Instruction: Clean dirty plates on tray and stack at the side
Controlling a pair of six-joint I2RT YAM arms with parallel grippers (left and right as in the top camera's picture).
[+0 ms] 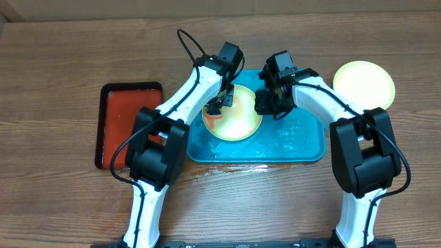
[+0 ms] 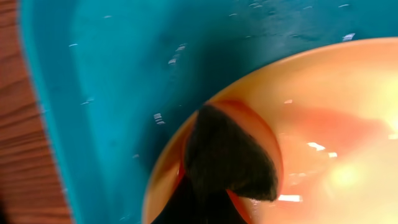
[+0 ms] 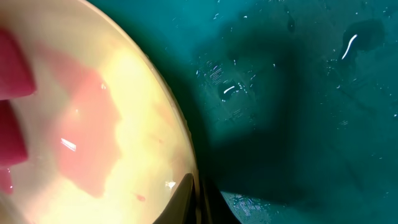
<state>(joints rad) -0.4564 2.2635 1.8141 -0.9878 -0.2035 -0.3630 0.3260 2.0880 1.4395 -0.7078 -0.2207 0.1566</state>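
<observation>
My left gripper will lift across to the red tray [image 1: 126, 124] and lower to release the sponge, since the tray lies to the gripper's left in the overhead view.
One pale yellow-green dirty plate [image 1: 241, 118] lies in the left half of the turquoise tray [image 1: 303, 146]. My left gripper [image 1: 216, 105] is shut on a dark scrubbing sponge [image 2: 230, 152] with a red edge, pressed onto the plate's [image 2: 336, 143] left part. My right gripper [image 1: 266, 103] is shut on the plate's right rim; its fingers [image 3: 186, 198] pinch the rim edge. A pale red smear [image 3: 87, 137] spreads over the plate [image 3: 134, 134]. A second yellow-green plate [image 1: 364, 84] rests on the table right of the tray.
A smaller red tray with a black rim [image 1: 127, 124] lies on the wooden table left of the turquoise tray. The turquoise tray's floor [image 3: 298, 93] is wet with droplets. Both arms reach in from the front edge.
</observation>
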